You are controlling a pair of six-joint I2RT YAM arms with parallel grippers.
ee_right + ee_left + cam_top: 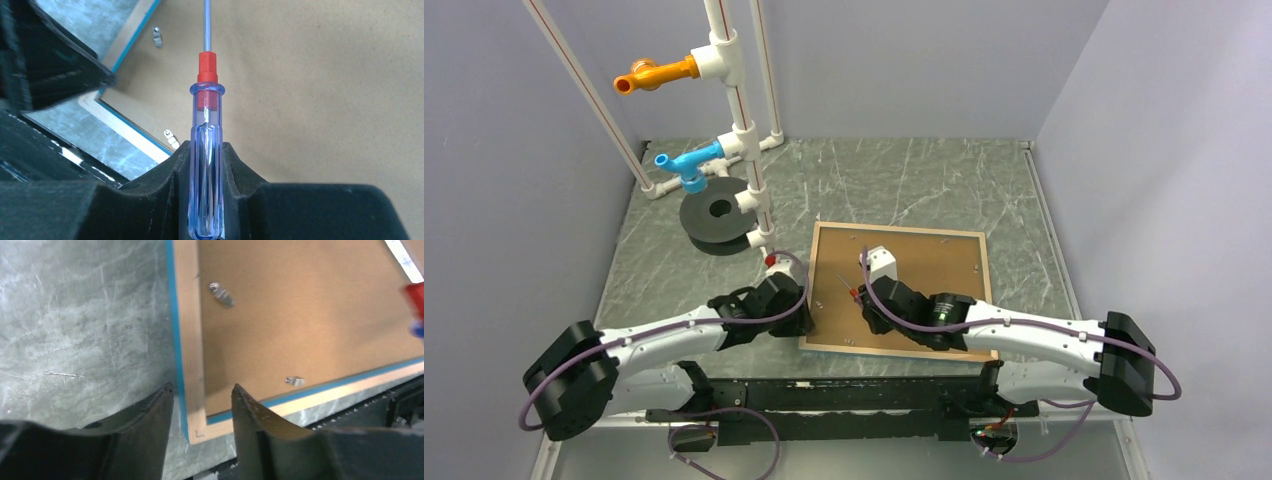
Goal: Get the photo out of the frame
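I should next move my right gripper left in the top view and down to the marble beside the frame, then release the screwdriver point(207, 100) off the board.
The frame point(894, 231) lies face down on the table, its light wood rim and turquoise edge point(189, 340) showing around the brown backing board point(934, 265). The photo is hidden under that board. Metal clips point(221, 294) point(295, 381) sit on the board near the rim. My left gripper point(202, 392) is open, its jaws straddling the frame's near-left corner; it also shows in the top view point(802, 318). My right gripper point(206, 146) is shut on a screwdriver point(207, 100) with a clear blue handle and red collar, shaft pointing over the board point(325, 90).
A white pipe stand point(746, 130) with orange point(656, 73) and blue point(689, 165) fittings stands at the back left beside a black disc point(719, 212). The grey marble table point(904, 180) is walled on three sides. A black rail point(844, 395) runs along the near edge.
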